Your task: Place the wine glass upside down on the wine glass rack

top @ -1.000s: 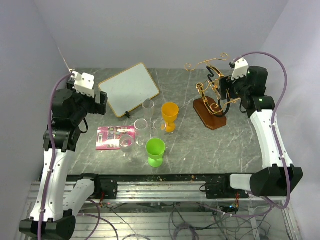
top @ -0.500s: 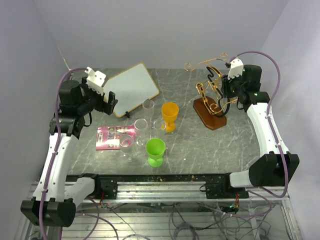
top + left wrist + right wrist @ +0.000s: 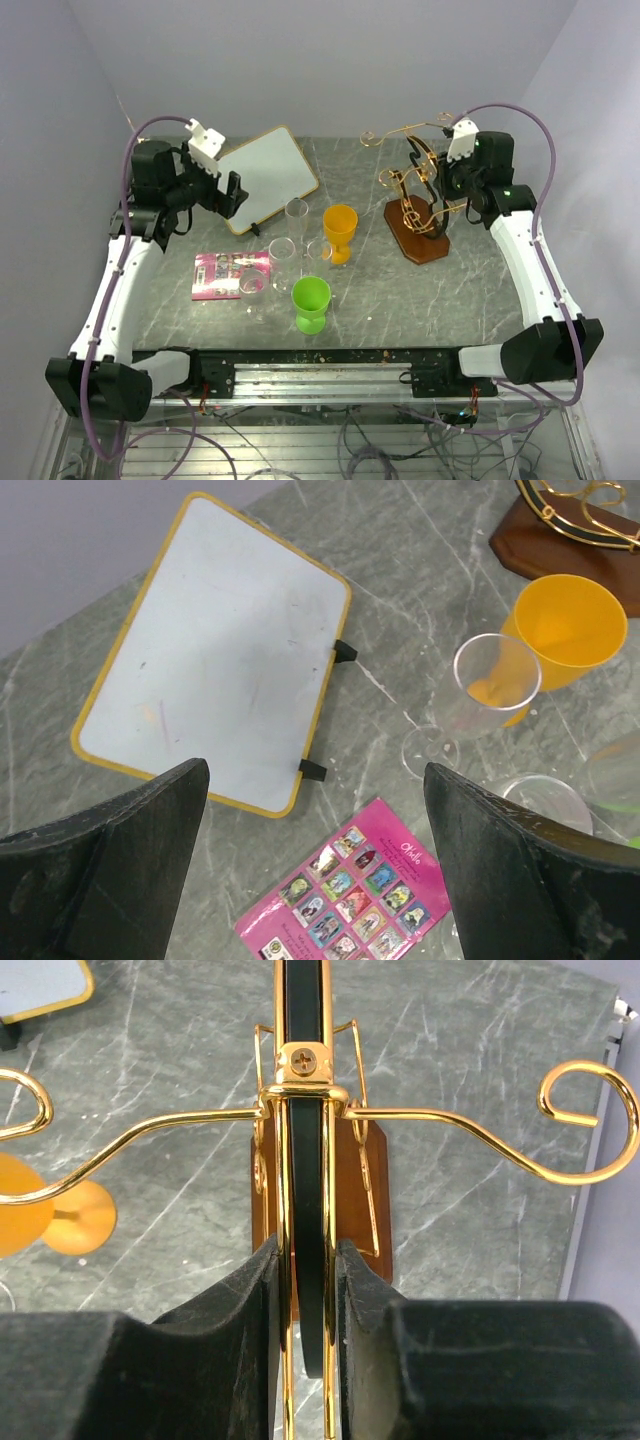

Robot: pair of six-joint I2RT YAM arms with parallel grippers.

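Note:
My left gripper moves to the right in the top view next. It then lowers its open fingers astride the rearmost wine glass's rim, since that rim faces up uncovered.
The wine glass rack [image 3: 418,232] stands at the back right, gold wire arms around a black arch on a reddish-brown base. My right gripper [image 3: 446,187] is shut on the black arched centre [image 3: 305,1110], one pad [image 3: 245,1300] pressed against each side. Several clear wine glasses stand upright mid-table; the rearmost wine glass [image 3: 297,214] also shows in the left wrist view [image 3: 494,678]. My left gripper [image 3: 231,194] hangs open above the table, over the whiteboard's near edge and the pink card, holding nothing [image 3: 315,772].
A yellow-framed whiteboard [image 3: 258,178] lies at the back left. A pink picture card [image 3: 230,273] lies flat near the glasses. An orange goblet [image 3: 340,228] and a green goblet [image 3: 311,298] stand among the clear glasses. Walls close in on both sides.
My right gripper has shut on the rack's black centre, and the rack's top has shifted slightly left. The left arm has swung down and right toward the whiteboard, still open.

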